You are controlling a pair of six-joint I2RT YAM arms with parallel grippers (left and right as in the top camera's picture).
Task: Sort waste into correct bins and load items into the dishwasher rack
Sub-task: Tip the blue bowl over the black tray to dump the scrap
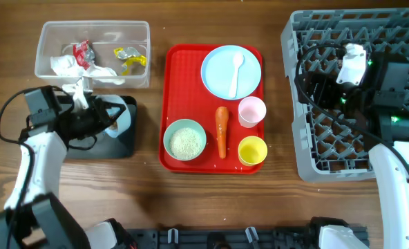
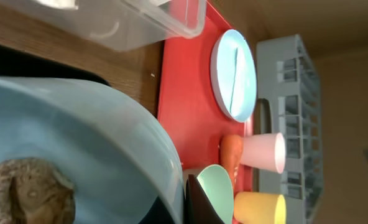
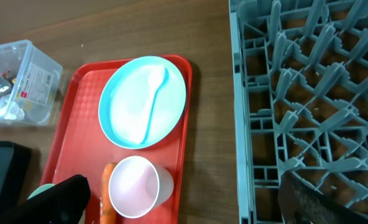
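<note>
I will next tip out the lump [image 2: 25,190] with my left gripper, then swing over the red tray and down to release the bowl beside the plate, where it's bare.
My left gripper [image 1: 110,122] is shut on the rim of a light blue bowl [image 1: 126,117] and holds it tilted over the black tray [image 1: 118,147]. In the left wrist view the bowl [image 2: 91,137] holds a brown food lump [image 2: 25,190]. The clear tub [image 1: 94,31] holds a white napkin [image 1: 70,66] and red and yellow wrappers [image 1: 130,58]. The red serving tray [image 1: 180,76] bears a blue plate [image 1: 222,76] with a white spoon [image 1: 236,69], a carrot [image 1: 222,131], a pink cup [image 1: 252,111], a yellow cup [image 1: 252,150] and a bowl of rice [image 1: 185,140]. My right gripper [image 1: 309,84] is open and empty above the rack's left side [image 1: 329,159].
Bare wood lies between the red tray and the rack [image 3: 212,124]. The right wrist view shows the rack's upright pegs [image 3: 308,81], the plate [image 3: 143,102] and the pink cup [image 3: 134,186]. The left arm's cable [image 1: 7,111] loops at the far left.
</note>
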